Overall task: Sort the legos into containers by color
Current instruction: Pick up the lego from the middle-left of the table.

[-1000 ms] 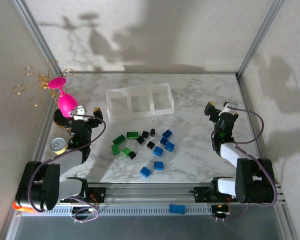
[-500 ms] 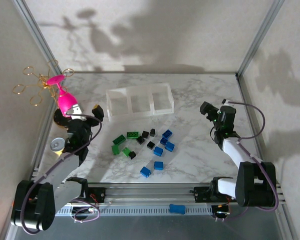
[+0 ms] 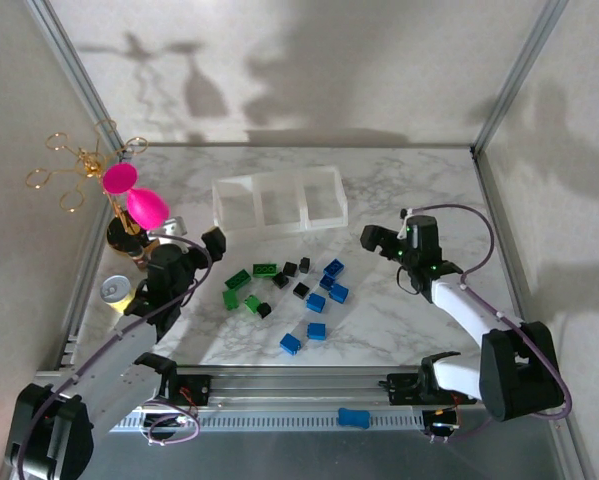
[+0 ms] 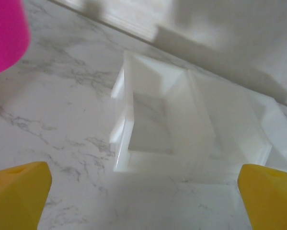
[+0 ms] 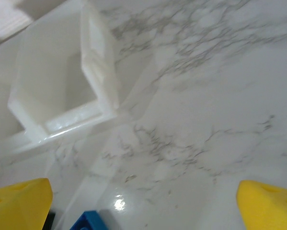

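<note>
I need to move my left gripper back and down, with its fingers tipping toward the table, onto the green lego nearest the yellow can. The bare tabletop beside that lego leaves room for my fingers.
The legos lie loose mid-table: green ones (image 3: pixel 241 285) on the left, black ones (image 3: pixel 291 270) in the middle, blue ones (image 3: pixel 331 280) to the right and front. Behind them stands the translucent tray of three containers (image 3: pixel 279 184). My left gripper (image 3: pixel 195 233) hovers open left of the pile, facing the tray's left compartment (image 4: pixel 124 120), with nothing between its yellow fingertips (image 4: pixel 23 191). My right gripper (image 3: pixel 387 228) is open right of the pile, near the tray's right end (image 5: pixel 97 62). A blue lego (image 5: pixel 88 221) shows at the bottom edge of its view.
A pink goblet-shaped object (image 3: pixel 144 205) on a gold wire stand (image 3: pixel 74 165) is close behind my left arm. A small yellow can (image 3: pixel 116 291) sits at the left edge. A blue piece (image 3: pixel 354 417) rests on the front rail. Metal frame posts border both sides.
Both arms have reached in toward the centre: the left gripper moved right and forward, the right gripper moved left toward the pile. The pink object has shifted slightly right. Legos unmoved.
</note>
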